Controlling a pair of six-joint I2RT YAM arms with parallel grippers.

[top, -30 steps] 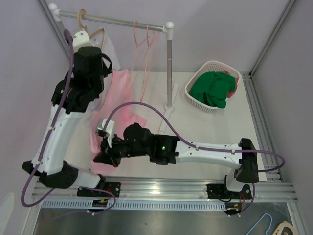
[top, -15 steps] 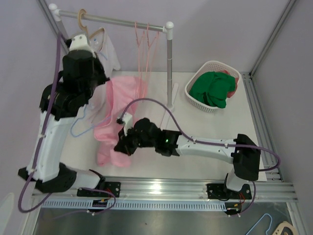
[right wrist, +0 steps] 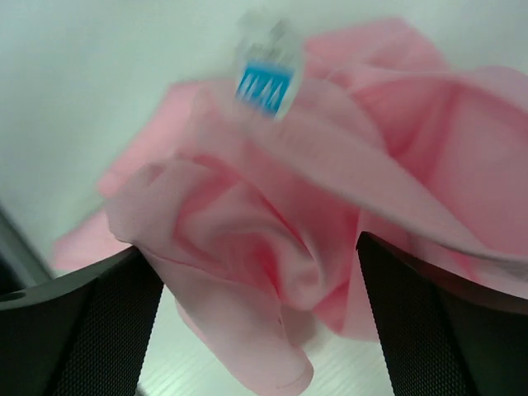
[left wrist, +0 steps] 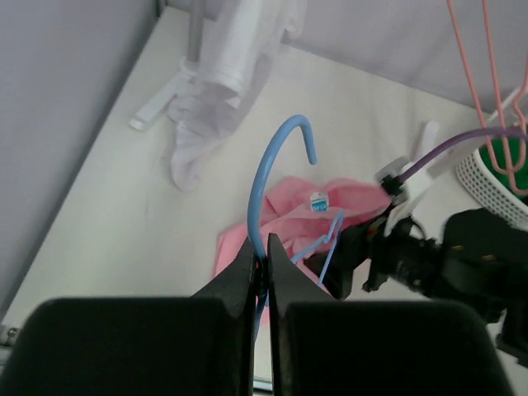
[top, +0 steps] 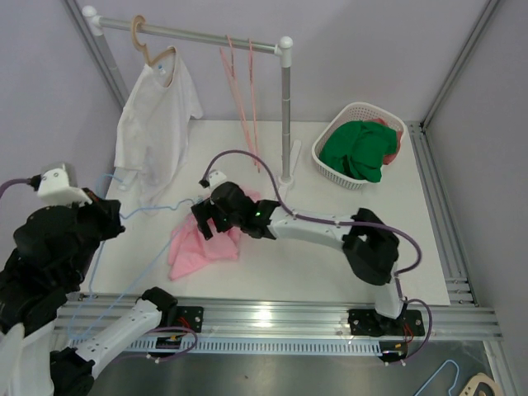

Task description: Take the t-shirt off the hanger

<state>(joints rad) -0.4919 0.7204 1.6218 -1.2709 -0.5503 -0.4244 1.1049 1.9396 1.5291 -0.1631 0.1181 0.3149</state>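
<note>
The raised fold of the pink t-shirt (top: 200, 245) (right wrist: 252, 268) is below my right gripper, between its open fingers, so my right gripper needs to go down onto that fold and close there.
The pink t-shirt (top: 200, 245) lies crumpled on the white table, its blue-and-white label (right wrist: 266, 82) facing up. My right gripper (top: 206, 223) hangs open just above it, one finger on each side of the folds (right wrist: 272, 239), gripping nothing. The thin blue hanger (top: 153, 212) is out of the shirt and held in the air at the left. My left gripper (left wrist: 266, 257) is shut on it just below its hook (left wrist: 266, 173). One end of the hanger's frame (left wrist: 330, 233) reaches over the shirt's back left edge (left wrist: 346, 198).
A white shirt (top: 157, 115) hangs on a wooden hanger from the rail at the back left. Empty pink hangers (top: 245, 82) hang near the rail's upright post (top: 286, 107). A white basket (top: 330, 169) of green clothes stands at the back right.
My left arm has swung down and toward the near edge, pulling the blue hanger out of the pink t-shirt. The shirt has dropped onto the table. My right gripper has opened and let it go.
</note>
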